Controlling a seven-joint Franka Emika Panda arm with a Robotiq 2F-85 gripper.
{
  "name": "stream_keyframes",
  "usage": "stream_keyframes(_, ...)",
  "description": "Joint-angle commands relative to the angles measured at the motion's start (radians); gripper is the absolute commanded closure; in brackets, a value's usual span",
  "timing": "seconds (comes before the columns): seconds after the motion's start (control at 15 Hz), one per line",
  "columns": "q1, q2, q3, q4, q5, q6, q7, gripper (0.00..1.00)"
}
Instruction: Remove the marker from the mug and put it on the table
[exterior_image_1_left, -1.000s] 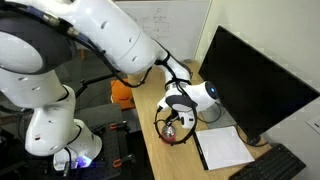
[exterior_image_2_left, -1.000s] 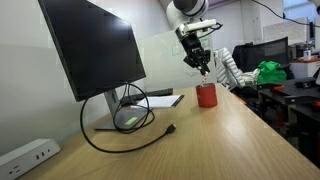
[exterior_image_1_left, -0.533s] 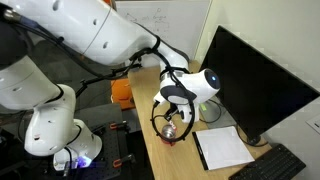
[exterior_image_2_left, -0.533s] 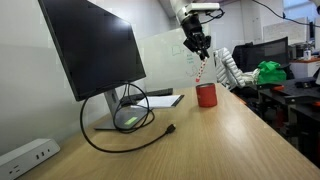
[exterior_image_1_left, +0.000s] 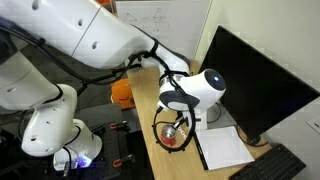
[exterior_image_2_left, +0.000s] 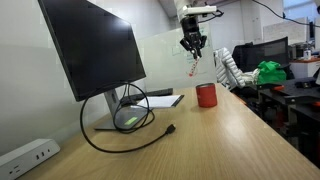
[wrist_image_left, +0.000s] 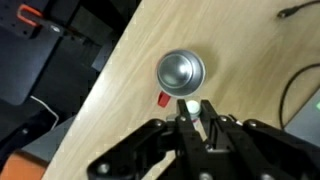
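Observation:
The bare tabletop beside the white sheet (exterior_image_1_left: 190, 164) is clear, so my gripper should next move down and away from the mug (exterior_image_1_left: 172, 137) toward that spot to release the marker.
The red mug (exterior_image_2_left: 206, 95) stands upright on the light tan table (exterior_image_2_left: 220, 140). My gripper (exterior_image_2_left: 192, 43) is shut on the top of the reddish-pink marker (exterior_image_2_left: 196, 68), which hangs down from the fingers just above the mug, slightly to its left and clear of the rim. In the wrist view the mug (wrist_image_left: 180, 72) lies straight below, its inside looking empty. The marker's pale end (wrist_image_left: 191, 105) shows between my fingers (wrist_image_left: 195, 122). In an exterior view the gripper (exterior_image_1_left: 178, 122) hovers over the mug (exterior_image_1_left: 172, 137); the marker is hard to make out there.
A black monitor (exterior_image_2_left: 95, 50) stands on the table with a looped black cable (exterior_image_2_left: 120, 125) at its foot. A white sheet of paper (exterior_image_1_left: 222, 148) and a keyboard (exterior_image_1_left: 272, 165) lie near the mug. An orange object (exterior_image_1_left: 122, 93) sits at the table's far end.
My gripper has risen and moved sideways with the marker in it. The marker has come out of the mug and now hangs above it. The mug has not moved.

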Motion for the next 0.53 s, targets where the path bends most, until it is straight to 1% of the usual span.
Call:
stream_keyframes(0.0, -0.030, 0.072, 0.008, 0.025, -0.164, 0.122, 0.181, 0.95)
stream_keyframes(0.2, -0.028, 0.176, -0.019, 0.072, -0.317, 0.138, 0.316, 0.95)
stream_keyframes(0.4, -0.006, 0.283, -0.057, 0.130, -0.408, 0.120, 0.410, 0.95)
stream_keyframes(0.47, 0.000, 0.317, -0.067, 0.149, -0.422, 0.118, 0.426, 0.95)
